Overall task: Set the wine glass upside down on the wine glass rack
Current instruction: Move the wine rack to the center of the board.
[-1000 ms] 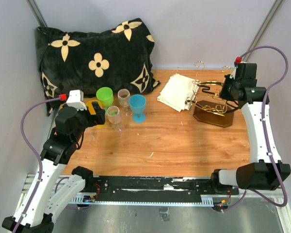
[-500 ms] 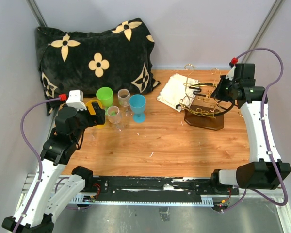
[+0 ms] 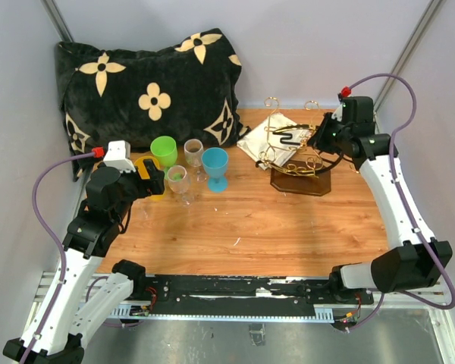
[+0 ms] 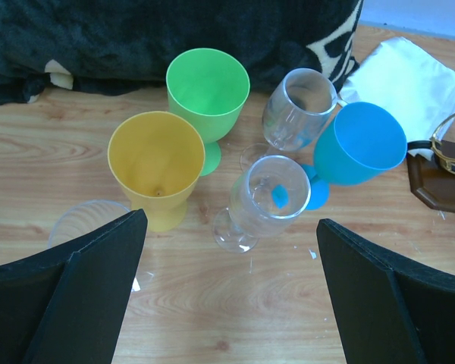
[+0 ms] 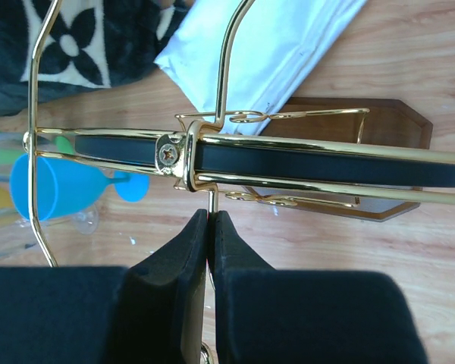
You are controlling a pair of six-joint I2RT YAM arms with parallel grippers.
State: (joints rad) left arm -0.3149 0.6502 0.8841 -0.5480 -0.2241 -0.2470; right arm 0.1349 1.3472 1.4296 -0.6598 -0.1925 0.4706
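I will slide the rack [image 3: 297, 155] to the left in the top view with my right gripper, nearer the clear wine glasses, and release it, as the bare tabletop [image 3: 258, 189] beside the blue goblet lies on that side of the gripper.
The wine glass rack [image 3: 297, 155], gold wire with a black oval ring [image 5: 303, 160] on a dark wooden base [image 3: 300, 183], stands at the back right, close to a white cloth. My right gripper [image 3: 317, 139] [image 5: 211, 217] is shut on one of its thin gold upright wires just below the ring. Two clear wine glasses stand upright at the left, one nearer [image 3: 177, 180] [image 4: 270, 199] and one farther back [image 3: 193, 150] [image 4: 298, 108]. My left gripper [image 3: 155, 180] [image 4: 231, 227] hangs open just short of the nearer glass, holding nothing.
Green [image 4: 208, 85], yellow [image 4: 156, 161] and blue [image 4: 359, 144] plastic goblets crowd around the clear glasses. A faint clear cup [image 4: 82, 221] sits by my left finger. A folded white cloth [image 3: 259, 141] lies beside the rack. A black flowered pillow [image 3: 148, 83] leans at the back left.
My right gripper has moved left with the rack in its grip, sliding it from the right edge toward the white cloth. The left arm and the glasses have not moved.
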